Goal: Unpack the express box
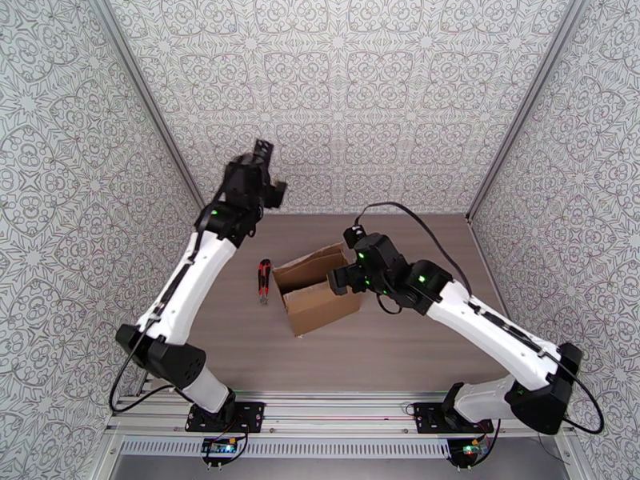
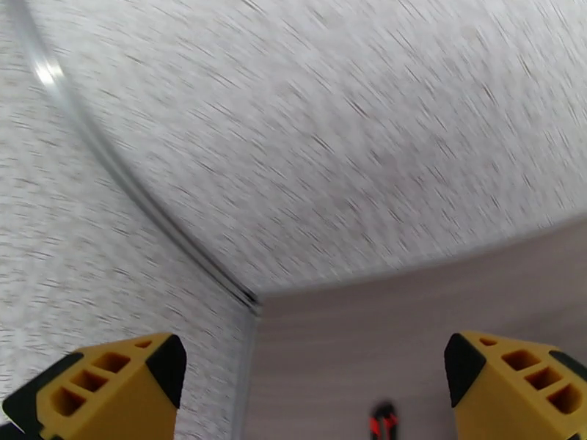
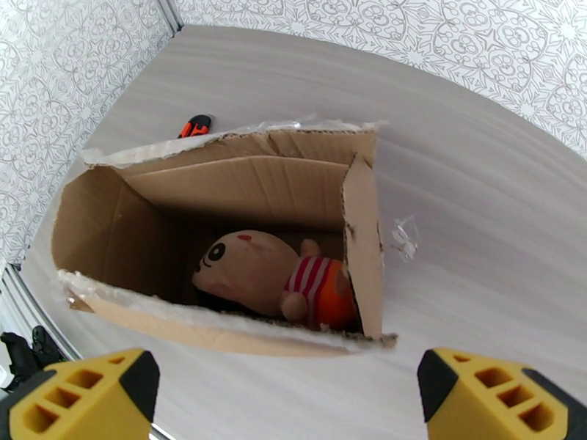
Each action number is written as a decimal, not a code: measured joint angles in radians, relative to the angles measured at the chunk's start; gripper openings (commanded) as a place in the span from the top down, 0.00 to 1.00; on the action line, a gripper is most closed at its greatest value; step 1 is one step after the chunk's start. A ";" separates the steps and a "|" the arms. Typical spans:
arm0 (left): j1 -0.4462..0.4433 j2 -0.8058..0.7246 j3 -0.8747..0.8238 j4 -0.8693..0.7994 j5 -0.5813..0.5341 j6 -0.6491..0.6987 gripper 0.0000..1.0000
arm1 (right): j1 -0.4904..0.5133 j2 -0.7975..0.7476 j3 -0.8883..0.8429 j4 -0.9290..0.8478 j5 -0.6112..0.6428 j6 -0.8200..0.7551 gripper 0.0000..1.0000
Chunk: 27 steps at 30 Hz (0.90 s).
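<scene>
My left gripper goes down next and tilts its fingers down astride the express box's far rim below the gripper, since the rim on that side stands clear.
The express box (image 1: 316,291) is a brown cardboard carton in the middle of the table, its top flaps open. In the right wrist view the express box (image 3: 220,185) shows torn tape along its edges and a plush doll (image 3: 268,276) in a red striped top lying inside. My right gripper (image 1: 339,279) hovers at the box's right side; in its own view the right gripper (image 3: 290,397) is open with nothing between the yellow fingers (image 3: 81,394). My left gripper (image 1: 262,148) is raised high near the back wall, well away from the box. The left gripper (image 2: 312,390) is open and empty.
A red-and-black utility knife (image 1: 262,282) lies on the table just left of the box; the knife (image 3: 194,126) sits beyond the box's far flap. A scrap of clear tape (image 3: 403,240) lies right of the box. Patterned walls (image 1: 344,98) enclose the table on three sides.
</scene>
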 measured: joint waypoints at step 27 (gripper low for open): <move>0.062 -0.188 -0.374 -0.406 0.626 -0.227 0.01 | -0.001 0.353 0.324 -0.199 -0.080 -0.114 0.01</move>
